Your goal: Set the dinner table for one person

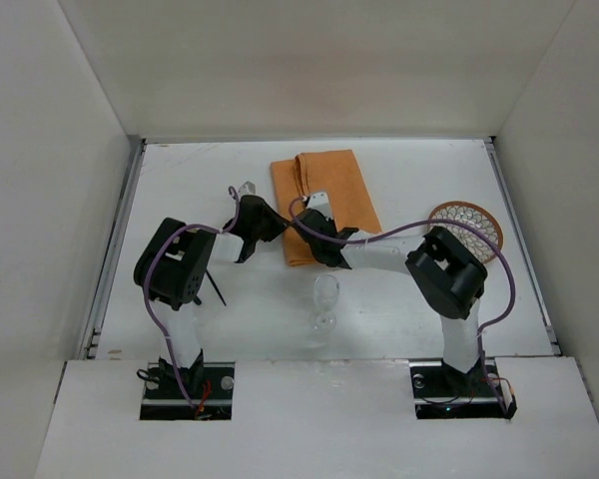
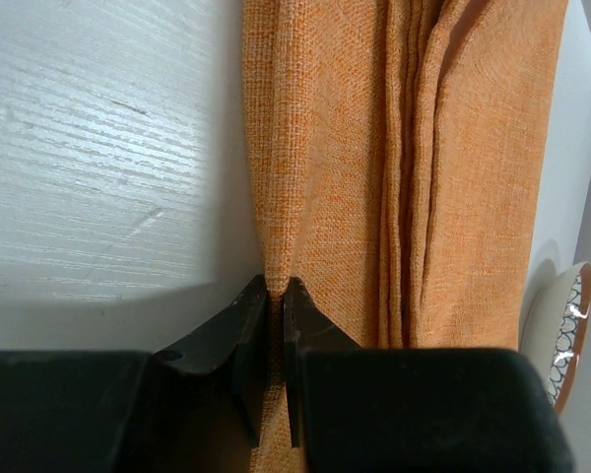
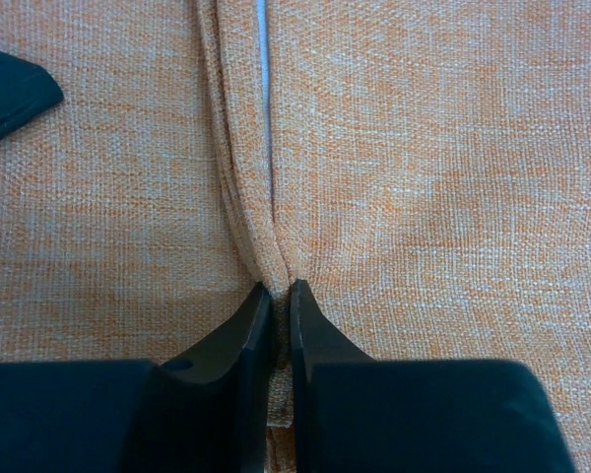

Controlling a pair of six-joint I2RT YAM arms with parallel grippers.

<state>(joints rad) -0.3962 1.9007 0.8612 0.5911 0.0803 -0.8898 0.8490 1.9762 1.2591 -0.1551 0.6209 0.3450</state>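
The right gripper draws its layer of the cloth (image 1: 329,190), still folded over itself, toward the patterned plate (image 1: 467,230) and onto the bare table next, then opens.
An orange cloth (image 1: 329,190) lies folded at the back middle of the white dinner table (image 1: 180,190). My left gripper (image 1: 265,222) is shut on the cloth's left edge (image 2: 276,197), which runs pinched between the black fingers (image 2: 241,330). My right gripper (image 1: 316,222) is shut on a raised fold of the same cloth (image 3: 266,236), with the weave bunched between its fingers (image 3: 315,325). A patterned plate (image 1: 467,230) lies at the right, partly behind the right arm; its rim (image 2: 566,335) shows in the left wrist view. A clear wine glass (image 1: 325,299) stands upright near the front middle.
A thin dark utensil (image 1: 216,284) lies on the table beside the left arm. Grey rails (image 1: 120,239) line the table's sides, and white walls enclose it.
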